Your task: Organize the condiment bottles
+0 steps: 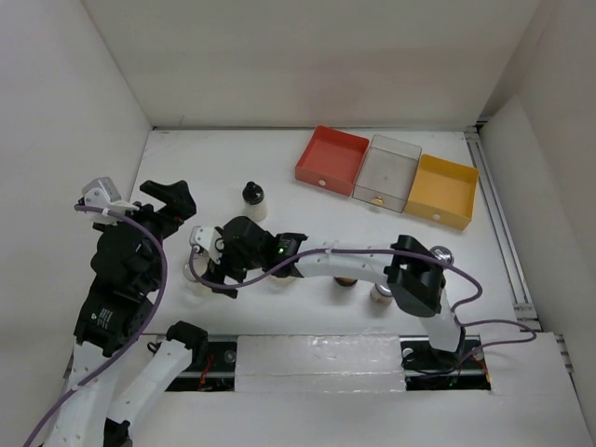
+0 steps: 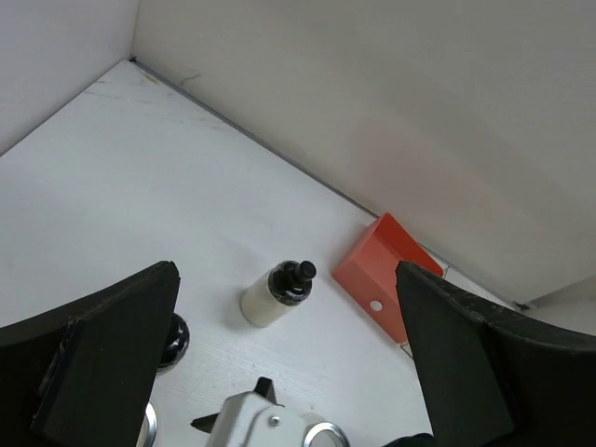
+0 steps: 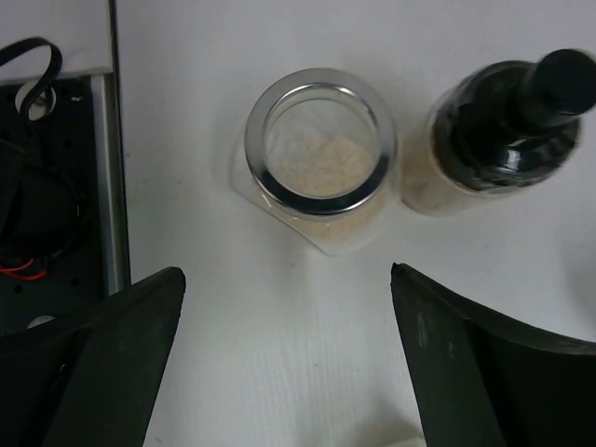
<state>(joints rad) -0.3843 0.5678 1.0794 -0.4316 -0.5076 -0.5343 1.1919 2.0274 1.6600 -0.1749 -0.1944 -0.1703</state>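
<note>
My right gripper goes to the left in the top view and down onto the silver-rimmed jar's rim [image 3: 320,142] next, since the jar stands beyond the open fingers.
My right gripper [image 1: 212,270] reaches across to the left and is open and empty. In the right wrist view [image 3: 289,372] it hovers just short of a silver-rimmed jar [image 3: 321,154] with pale contents, and a black-capped bottle [image 3: 503,130] stands right beside that jar. My left gripper [image 1: 170,200] is open and empty above the table's left side [image 2: 289,372]. A pale bottle with a black cap [image 1: 253,200] stands alone ahead of it [image 2: 277,293]. More bottles [image 1: 380,296] stand partly hidden under the right arm, and one with a silver cap [image 1: 441,253] is near its elbow.
Red [image 1: 331,158], clear [image 1: 386,168] and yellow [image 1: 445,191] square trays stand in a row at the back right. The red tray also shows in the left wrist view [image 2: 386,275]. White walls enclose the table on three sides.
</note>
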